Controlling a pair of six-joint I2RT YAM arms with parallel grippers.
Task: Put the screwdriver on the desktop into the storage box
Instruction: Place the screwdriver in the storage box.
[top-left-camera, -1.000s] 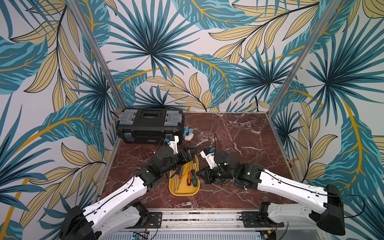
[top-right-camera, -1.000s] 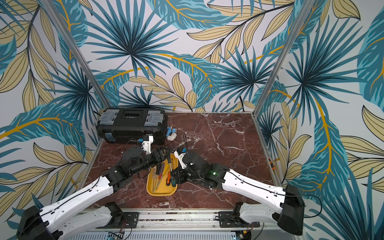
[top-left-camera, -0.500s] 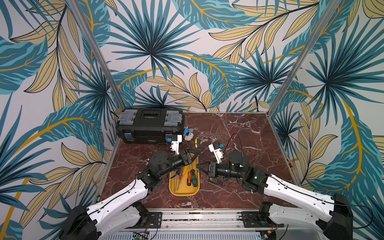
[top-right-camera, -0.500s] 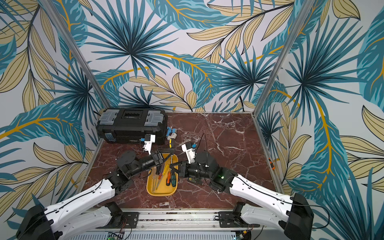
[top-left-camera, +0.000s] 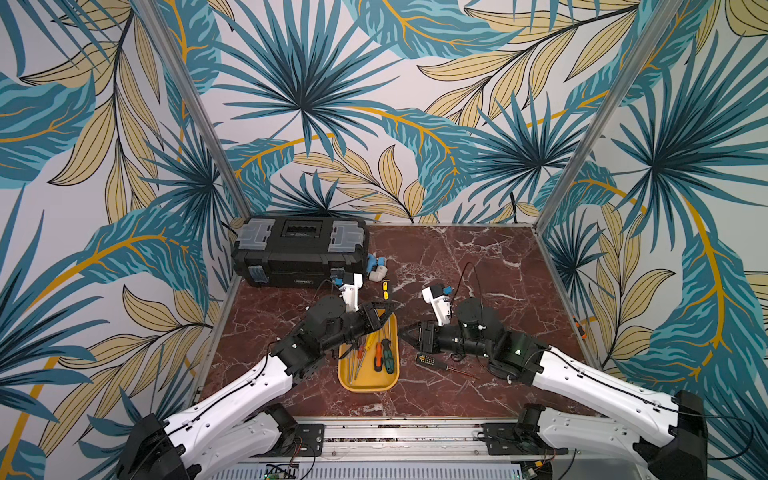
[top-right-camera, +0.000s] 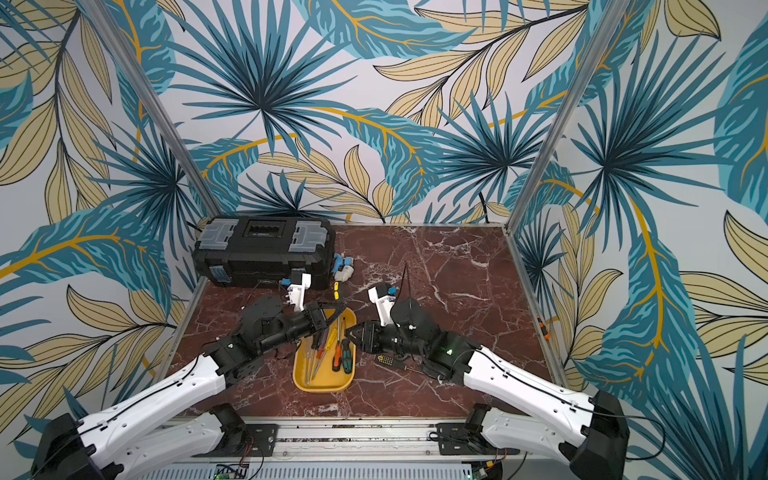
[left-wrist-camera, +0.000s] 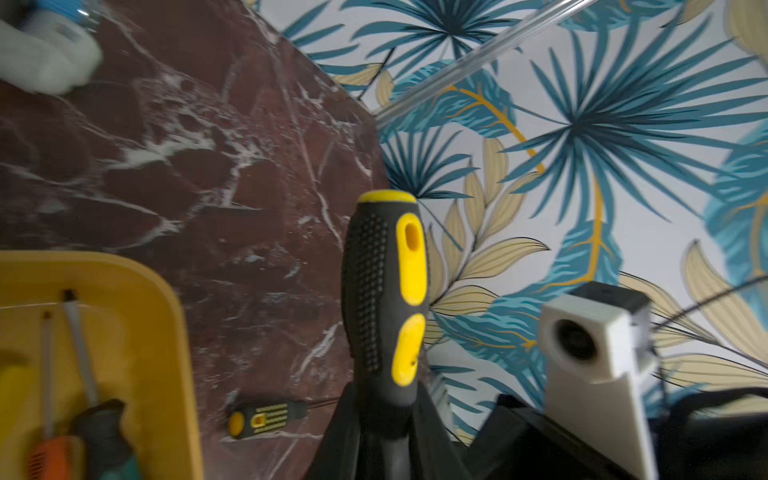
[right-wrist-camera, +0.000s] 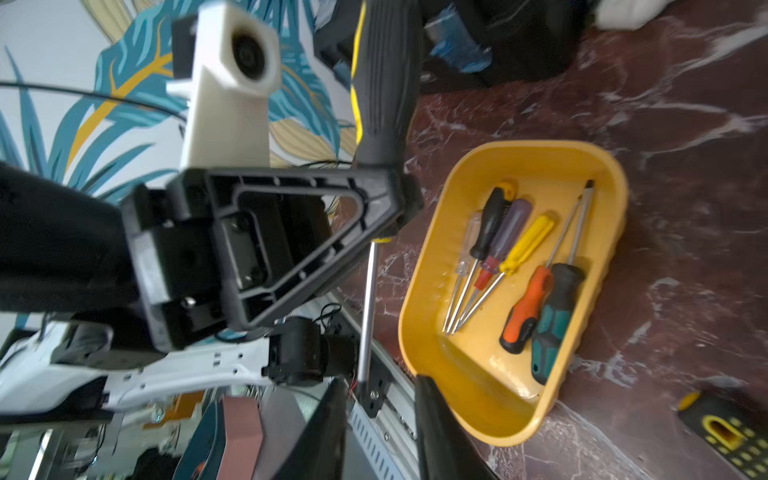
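The bare bottom of the storage box beside the orange screwdriver (top-left-camera: 369, 359) (left-wrist-camera: 28, 344) is below and back from my left gripper. My left gripper should move back, tilting downward, and go down to let go there.
My left gripper (left-wrist-camera: 386, 409) is shut on a black-and-yellow screwdriver (left-wrist-camera: 382, 291) low on its handle. In both top views the handle (top-left-camera: 385, 289) (top-right-camera: 336, 289) sticks out past the gripper (top-left-camera: 388, 309) at the far end of the yellow storage box (top-left-camera: 370, 386) (top-right-camera: 324, 386). In the right wrist view its steel shaft (right-wrist-camera: 368, 311) hangs below the left gripper (right-wrist-camera: 395, 199), beside the box (right-wrist-camera: 519, 145). My right gripper (right-wrist-camera: 380, 382) (top-left-camera: 405, 332) stands open and empty just right of the box. A second, black-and-yellow patterned screwdriver (top-left-camera: 428, 359) (left-wrist-camera: 257, 419) lies on the desktop (top-left-camera: 478, 270).
Several screwdrivers (top-left-camera: 376, 353) (right-wrist-camera: 519, 266) lie inside the box. A black toolbox (top-left-camera: 299, 249) stands at the back left, with white-and-blue fittings (top-left-camera: 376, 268) beside it. Aluminium rails edge the desktop, and patterned walls close it in.
The black-and-yellow screwdriver passed from the right gripper to the left. The left jaws closed on its handle, while the right jaws opened and drew back to the right.
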